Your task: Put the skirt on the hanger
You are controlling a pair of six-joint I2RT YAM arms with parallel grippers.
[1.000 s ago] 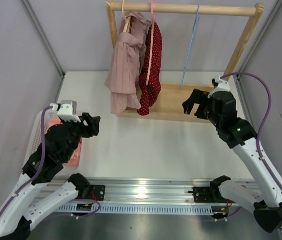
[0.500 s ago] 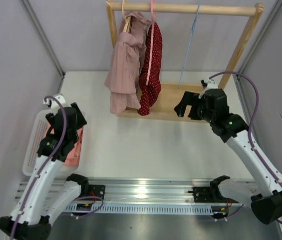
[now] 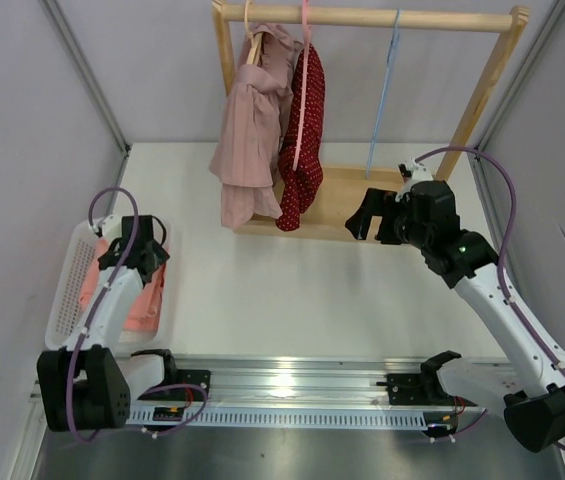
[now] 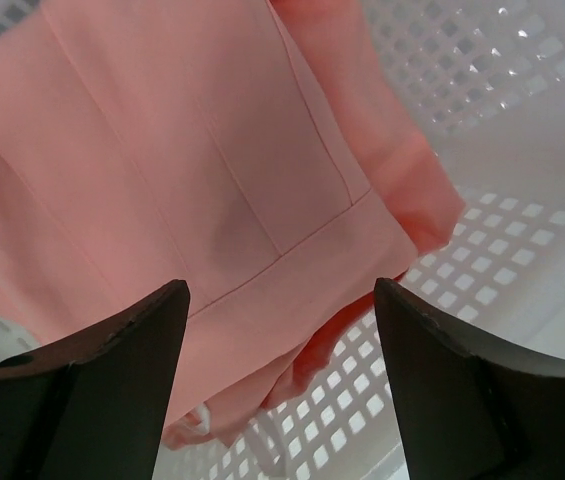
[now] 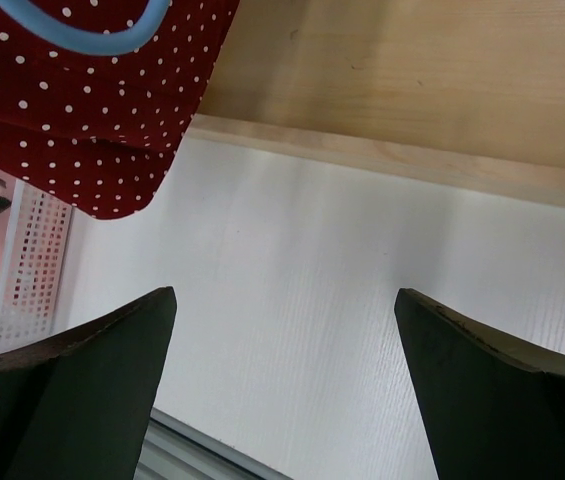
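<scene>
My left gripper lowers its open fingers around the skirt's seamed band [image 4: 284, 300] below it and closes next, since the band already spans the gap between them.
The salmon skirt [image 3: 114, 295] lies crumpled in the white basket [image 3: 67, 290] at the left. My left gripper [image 3: 134, 262] hangs just above it, pointing down. In the left wrist view the skirt [image 4: 212, 180] fills the space under my open, empty left gripper [image 4: 280, 292]. The light-blue hanger [image 3: 382, 95] hangs bare on the wooden rail. My right gripper [image 3: 362, 215] is open and empty, low in front of the rack's base, below the hanger. In the right wrist view my right gripper [image 5: 284, 295] is over bare table, and the hanger's blue curve [image 5: 82, 40] shows at top left.
A mauve-pink garment [image 3: 252, 130] and a dark red dotted garment [image 3: 302, 140] hang on the wooden rack's left side, on a wooden and a pink hanger. The rack's wooden base [image 3: 352, 205] lies on the table. The basket's mesh wall [image 4: 482, 60] surrounds the skirt.
My left arm has swung left and down, so its gripper now points into the basket over the skirt. My right gripper has shifted a little to the left along the rack's base.
</scene>
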